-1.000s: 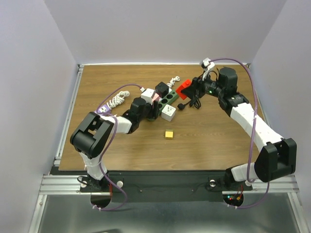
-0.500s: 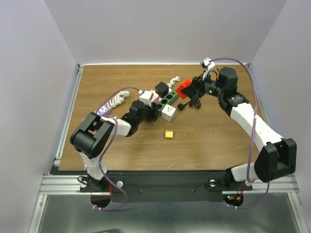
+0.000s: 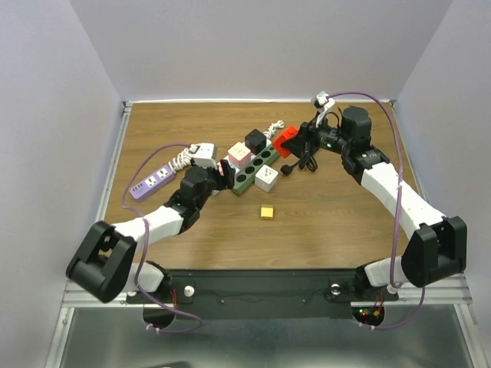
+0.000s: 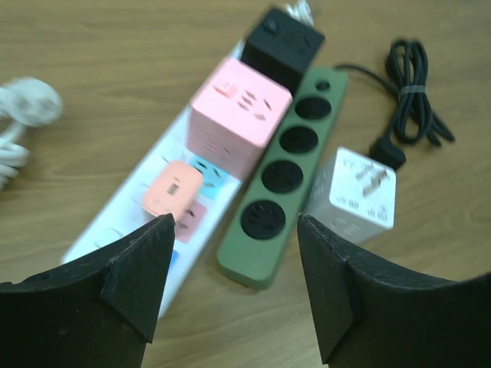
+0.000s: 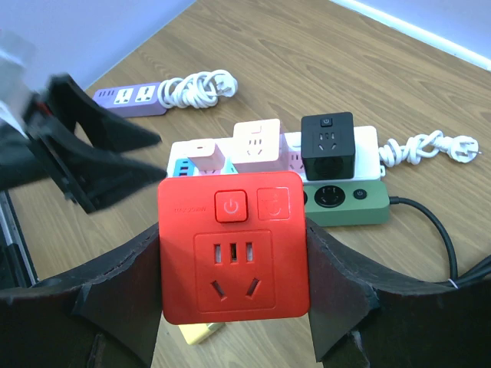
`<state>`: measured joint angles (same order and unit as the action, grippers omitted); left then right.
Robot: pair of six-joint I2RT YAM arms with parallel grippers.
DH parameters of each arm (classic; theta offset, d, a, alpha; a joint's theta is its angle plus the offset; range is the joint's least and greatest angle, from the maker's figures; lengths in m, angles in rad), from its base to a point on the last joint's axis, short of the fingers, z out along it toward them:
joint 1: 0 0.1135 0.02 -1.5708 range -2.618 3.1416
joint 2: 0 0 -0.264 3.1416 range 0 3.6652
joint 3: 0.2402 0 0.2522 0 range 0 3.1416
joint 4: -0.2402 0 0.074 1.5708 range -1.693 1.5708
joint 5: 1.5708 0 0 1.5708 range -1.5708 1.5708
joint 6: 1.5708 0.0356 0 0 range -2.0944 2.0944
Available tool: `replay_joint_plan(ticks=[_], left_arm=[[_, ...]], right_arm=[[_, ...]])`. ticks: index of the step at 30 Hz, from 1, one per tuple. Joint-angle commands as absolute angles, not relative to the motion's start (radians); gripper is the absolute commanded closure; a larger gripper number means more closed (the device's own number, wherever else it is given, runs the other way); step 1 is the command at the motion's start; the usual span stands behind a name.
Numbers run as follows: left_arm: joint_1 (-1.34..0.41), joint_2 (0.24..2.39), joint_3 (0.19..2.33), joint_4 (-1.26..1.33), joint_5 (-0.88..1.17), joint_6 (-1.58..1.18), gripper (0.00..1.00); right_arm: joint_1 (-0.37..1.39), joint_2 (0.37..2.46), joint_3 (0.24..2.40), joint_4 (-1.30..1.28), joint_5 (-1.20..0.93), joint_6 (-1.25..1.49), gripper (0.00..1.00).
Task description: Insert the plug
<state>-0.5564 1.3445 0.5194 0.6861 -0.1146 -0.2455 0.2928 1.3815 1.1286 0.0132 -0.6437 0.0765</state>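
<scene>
I will next move my left gripper to its left in the top view and down onto the loops of the coiled white cord.
My right gripper (image 5: pixel 234 253) is shut on a red cube adapter (image 5: pixel 234 241), held above the table with its socket face towards the wrist camera; its prongs are hidden. In the top view the gripper (image 3: pixel 295 140) and red cube (image 3: pixel 288 142) hang just right of the green power strip (image 3: pixel 257 165). That strip has several round empty sockets (image 4: pixel 288 169). My left gripper (image 4: pixel 234 291) is open and empty, low over the table at the strip's near end (image 3: pixel 225 176). A white multicolour strip (image 4: pixel 134 222) beside it carries a pink cube (image 4: pixel 239 115) and a small orange plug (image 4: pixel 173 188).
A black cube (image 4: pixel 282 44) sits at the strips' far end. A white cube adapter (image 3: pixel 266 178) lies right of the green strip, next to a coiled black cable (image 3: pixel 299 162). A yellow block (image 3: pixel 267 211) lies nearer. A purple strip (image 3: pixel 149 181) with white cord (image 3: pixel 184 157) lies left.
My left arm has swung its elbow out to the left and down, drawing the open gripper slightly back from the strips and uncovering the purple strip. The right gripper still holds the red cube in place.
</scene>
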Motion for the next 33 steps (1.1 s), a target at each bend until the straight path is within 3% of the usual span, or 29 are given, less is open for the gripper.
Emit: replay_joint_plan(ticks=[1, 9, 17, 33], left_arm=[[-0.461, 1.226, 0.515, 0.643, -0.247, -0.275, 0.22], [-0.301, 1.362, 0.687, 0.531, -0.371, -0.315, 0.22], [-0.296, 1.595, 0.942, 0.346, -0.466, -0.241, 0.21], [-0.288, 1.776, 1.135, 0.106, -0.515, -0.230, 0.18]], right_arm=[[0.302, 1.368, 1.129, 0.115, -0.670, 0.084, 0.99], [0.305, 1.339, 1.100, 0.141, -0.716, 0.089, 0.99], [0.305, 1.273, 1.060, 0.150, -0.709, 0.091, 0.99], [0.305, 1.266, 1.052, 0.163, -0.707, 0.098, 0.99]])
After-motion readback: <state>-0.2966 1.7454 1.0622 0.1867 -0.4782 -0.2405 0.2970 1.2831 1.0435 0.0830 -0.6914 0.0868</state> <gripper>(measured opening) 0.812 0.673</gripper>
